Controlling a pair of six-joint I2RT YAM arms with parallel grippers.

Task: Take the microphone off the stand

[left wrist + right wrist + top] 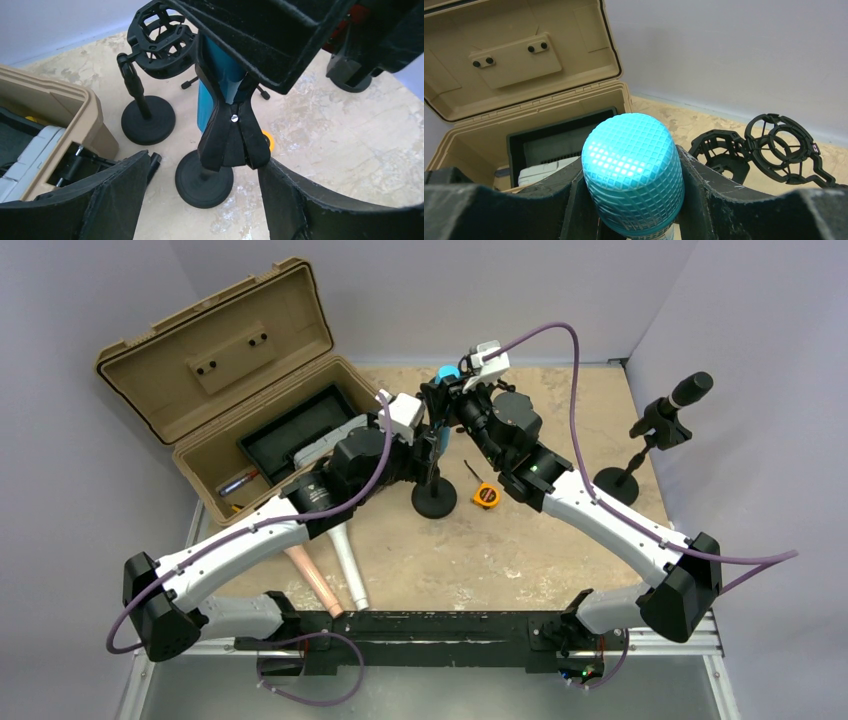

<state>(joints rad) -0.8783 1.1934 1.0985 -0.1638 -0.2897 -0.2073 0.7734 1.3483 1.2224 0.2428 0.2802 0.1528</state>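
Note:
Next, my right gripper draws the microphone back, lowers it onto the bare tabletop (382,558) beside the white tube and releases it, since that spot lies below and back.
A blue microphone (448,373) with a mesh head (631,165) sits in a black spring clip (232,135) on a short stand with a round black base (434,500). My right gripper (633,205) is shut on the microphone's head from both sides, above the clip. In the left wrist view the blue body (220,80) runs down into the clip. My left gripper (205,200) is open and low, one finger on each side of the clip's handles. Its right finger (300,200) is close to the clip, its left finger (115,200) apart from it.
An open tan toolbox (230,360) stands at the back left. A black microphone (690,390) on its own stand (617,483) is at the right. An empty shock-mount stand (160,45) stands behind the clip. An orange tape measure (486,495) and two more microphones (345,560) lie on the table.

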